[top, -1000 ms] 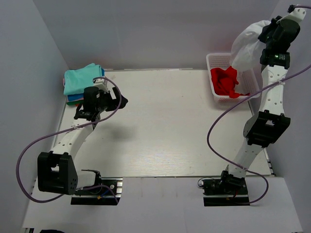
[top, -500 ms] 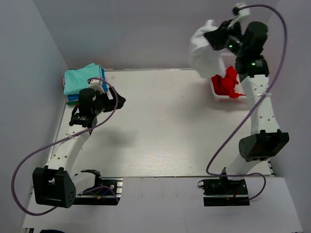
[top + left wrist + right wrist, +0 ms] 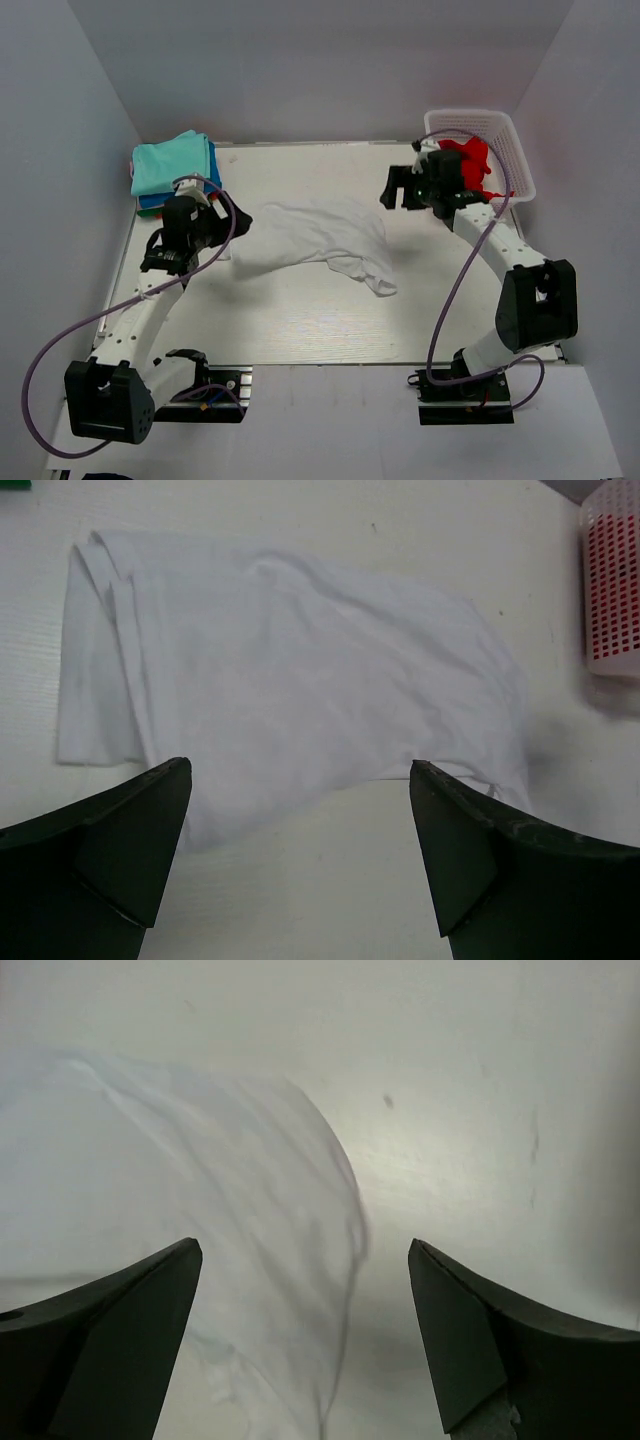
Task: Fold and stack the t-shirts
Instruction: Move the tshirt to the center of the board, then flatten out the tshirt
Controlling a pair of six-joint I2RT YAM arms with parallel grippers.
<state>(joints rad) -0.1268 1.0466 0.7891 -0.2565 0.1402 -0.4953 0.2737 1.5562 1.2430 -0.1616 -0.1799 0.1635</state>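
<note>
My left gripper is going back and down next, onto the large white t-shirt's near corner (image 3: 241, 275) (image 3: 198, 842), which lies uncovered below it and closer to my base.
A large white t-shirt (image 3: 315, 235) lies crumpled and spread across the middle of the table; the left wrist view (image 3: 300, 660) and the right wrist view (image 3: 200, 1190) both look onto it. My left gripper (image 3: 232, 228) is open at the shirt's left edge, its fingers (image 3: 130, 830) empty. Just off the shirt's right end, my right gripper (image 3: 398, 192) hangs open and holds nothing. A red t-shirt (image 3: 465, 160) sits in the basket. A teal t-shirt (image 3: 170, 165) tops a folded stack at the back left, with blue beneath it.
The white lattice basket (image 3: 505, 130) stands at the back right corner, also seen in the left wrist view (image 3: 612, 590). Grey walls close in the table at the left, back and right. Both arms' cables loop over the table sides.
My right gripper swung the white t-shirt out from above the basket, opened and let it go; the shirt now lies on the table. The right arm dropped low and leftward.
</note>
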